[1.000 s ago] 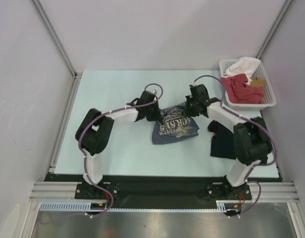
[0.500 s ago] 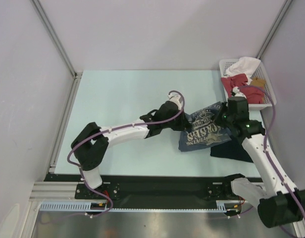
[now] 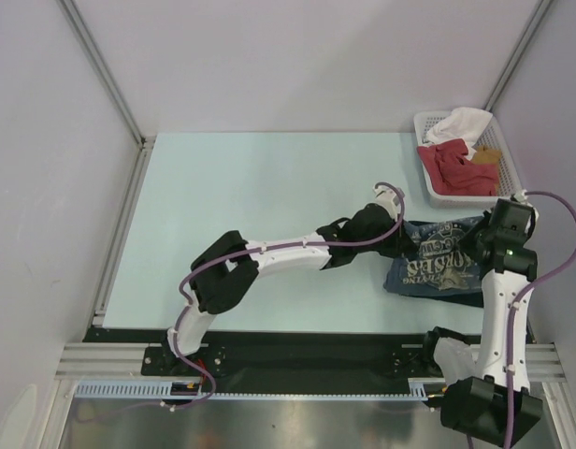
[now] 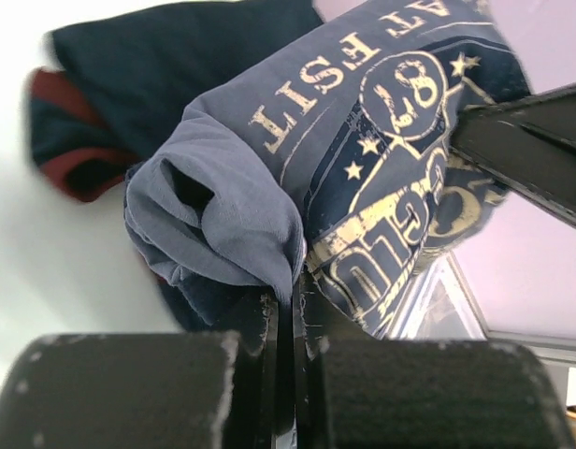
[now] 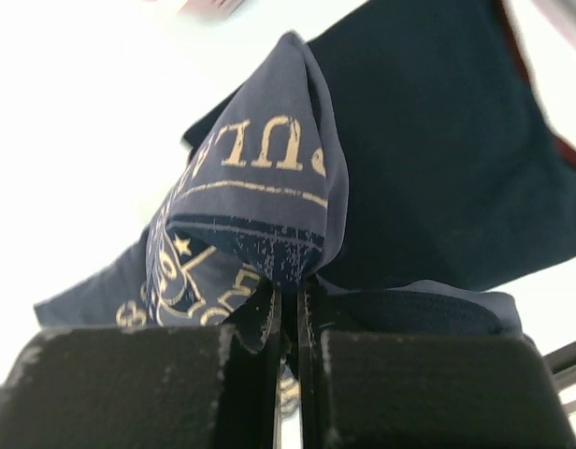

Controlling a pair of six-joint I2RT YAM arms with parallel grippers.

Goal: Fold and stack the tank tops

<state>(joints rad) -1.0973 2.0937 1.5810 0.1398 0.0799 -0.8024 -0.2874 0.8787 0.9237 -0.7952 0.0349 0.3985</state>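
The robot's right gripper next needs to lower its corner of the slate-blue tank top onto the navy tank top (image 5: 428, 168), which lies folded beneath, and release that corner.
The slate-blue tank top (image 3: 436, 267) with pale lettering hangs between both grippers at the right of the table, over the folded navy tank top. Only a dark edge of the navy tank top (image 3: 463, 296) shows in the top view. My left gripper (image 3: 394, 240) is shut on the slate-blue top's left corner, and my right gripper (image 3: 490, 245) is shut on its right corner. In the left wrist view my gripper (image 4: 293, 301) pinches the slate-blue top (image 4: 363, 140) above the navy top (image 4: 176, 65) with its reddish trim. In the right wrist view my gripper (image 5: 288, 292) pinches the printed top (image 5: 251, 187) over the navy top (image 5: 438, 140).
A white basket (image 3: 509, 194) stands at the back right corner, holding a red garment (image 3: 452, 168) and a white garment (image 3: 461, 122). The right wall post runs close to the basket. The left arm stretches across the middle of the pale table (image 3: 251, 187).
Both grippers have carried the slate-blue tank top from the table's middle to the right, so that it now lies over the navy tank top.
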